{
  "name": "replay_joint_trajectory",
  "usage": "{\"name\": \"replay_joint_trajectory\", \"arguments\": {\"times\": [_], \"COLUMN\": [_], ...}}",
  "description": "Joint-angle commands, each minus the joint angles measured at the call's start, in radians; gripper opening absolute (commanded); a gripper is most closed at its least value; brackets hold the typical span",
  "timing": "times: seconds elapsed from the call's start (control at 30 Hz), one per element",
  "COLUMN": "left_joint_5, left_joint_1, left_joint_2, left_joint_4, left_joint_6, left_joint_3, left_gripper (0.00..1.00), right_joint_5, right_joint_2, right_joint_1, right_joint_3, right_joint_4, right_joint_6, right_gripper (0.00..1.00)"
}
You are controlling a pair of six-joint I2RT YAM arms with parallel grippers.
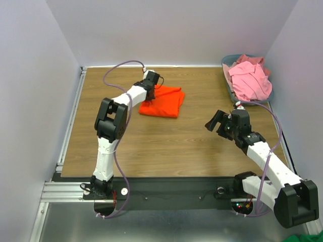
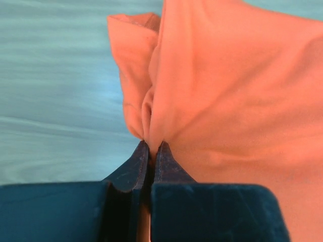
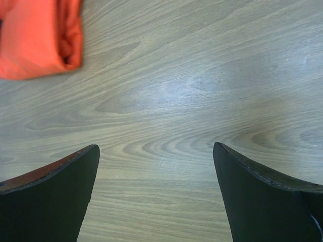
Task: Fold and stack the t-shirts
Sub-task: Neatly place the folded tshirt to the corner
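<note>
The left gripper drags the shirt outward and left in the top view next, to the bare wood by the bar's far end [image 1: 102, 81], and releases it there.
The orange-red t-shirt [image 1: 163, 101] lies folded in a rough square on the far middle of the wooden table. My left gripper [image 1: 152, 86] is at its far left corner, shut on a pinch of the cloth; the wrist view shows the shirt [image 2: 232, 85] bunched between the closed fingertips [image 2: 151, 146]. My right gripper [image 1: 216, 121] is open and empty over bare wood to the right of the shirt. In its wrist view the shirt's corner [image 3: 40, 35] is at the upper left. Pale pink t-shirts [image 1: 248, 79] are heaped in the basket.
A grey-blue plastic basket [image 1: 226, 74] stands at the far right corner against the wall. White walls close the table at the back and both sides. A metal rail [image 1: 70, 121] runs along the table's left edge.
</note>
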Motion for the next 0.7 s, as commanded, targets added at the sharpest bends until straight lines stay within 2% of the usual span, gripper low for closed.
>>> {"name": "replay_joint_trajectory", "arguments": {"times": [0.0,0.17,0.4,0.53,0.67], "left_joint_5": [-0.150,-0.141,-0.209,-0.235,-0.252], "left_joint_1": [0.148,0.292,0.388,0.418,0.435], "left_joint_2": [-0.002,0.065,0.196,0.269,0.285], "left_joint_4": [-0.020,-0.014,0.022,0.022,0.083], "left_joint_6": [0.157,0.325,0.559,0.631,0.694], "left_joint_3": [0.096,0.268,0.444,0.566,0.591], "left_gripper": [0.00,0.00,0.00,0.00,0.00], "right_joint_5": [0.054,0.031,0.053,0.071,0.077], "right_joint_2": [-0.005,-0.002,0.032,0.038,0.038], "right_joint_1": [0.002,0.001,0.001,0.001,0.001], "right_joint_3": [0.005,0.004,0.008,0.002,0.004], "right_joint_4": [0.013,0.011,0.011,0.011,0.011], "right_joint_6": [-0.023,-0.015,-0.005,-0.006,-0.012], "right_gripper": [1.00,1.00,1.00,1.00,1.00]}}
